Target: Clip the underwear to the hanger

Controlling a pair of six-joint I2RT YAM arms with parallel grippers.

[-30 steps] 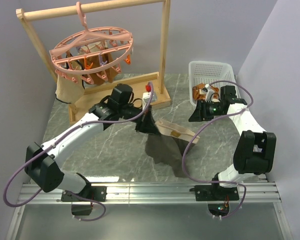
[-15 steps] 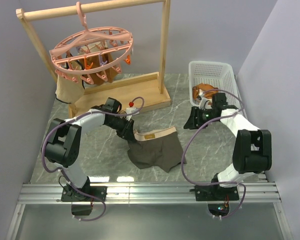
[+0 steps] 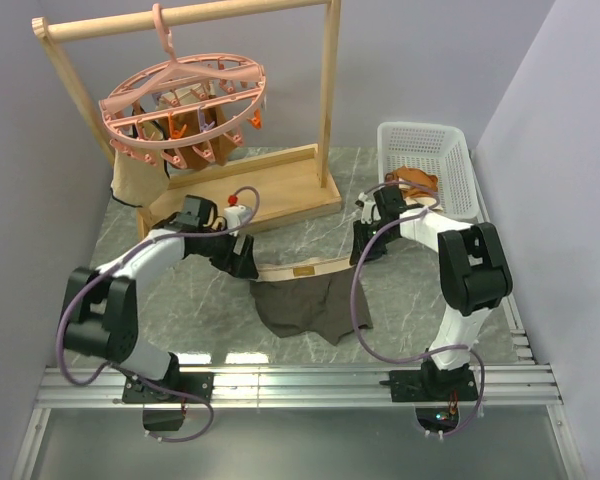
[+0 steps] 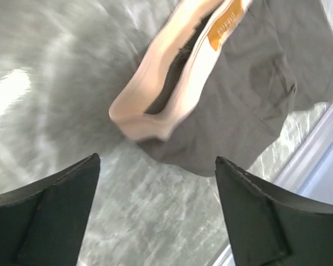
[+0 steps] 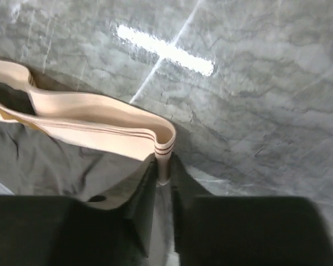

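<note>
Below my left gripper and to its right in the top view, the waistband's folded end faces the gripper's open fingers, so I will lower them that way around it.
The underwear [image 3: 315, 308], dark brown-grey with a pale beige waistband [image 3: 305, 268], lies flat on the marble table between the two arms. My left gripper [image 3: 242, 258] hovers just off the waistband's left end, open and holding nothing. In the left wrist view the gripper [image 4: 156, 160] has its fingers spread wide above the folded waistband end [image 4: 172, 83]. My right gripper [image 3: 360, 255] is at the waistband's right end. In the right wrist view it [image 5: 163, 166] is shut on that beige band [image 5: 100, 124]. The pink hanger [image 3: 185, 105] hangs from the rail at the back left, well away from both grippers.
A wooden frame rack [image 3: 327, 100] stands at the back, with a tan cloth [image 3: 135, 180] hanging under the hanger. A white basket [image 3: 425, 132] at the back right holds an orange garment [image 3: 415, 180]. The metal rail [image 3: 300, 385] runs along the near edge.
The left gripper let go of the underwear, opened wide and drew back to the left. The underwear now lies on the table. The right gripper moved left and shut on the waistband's right end.
</note>
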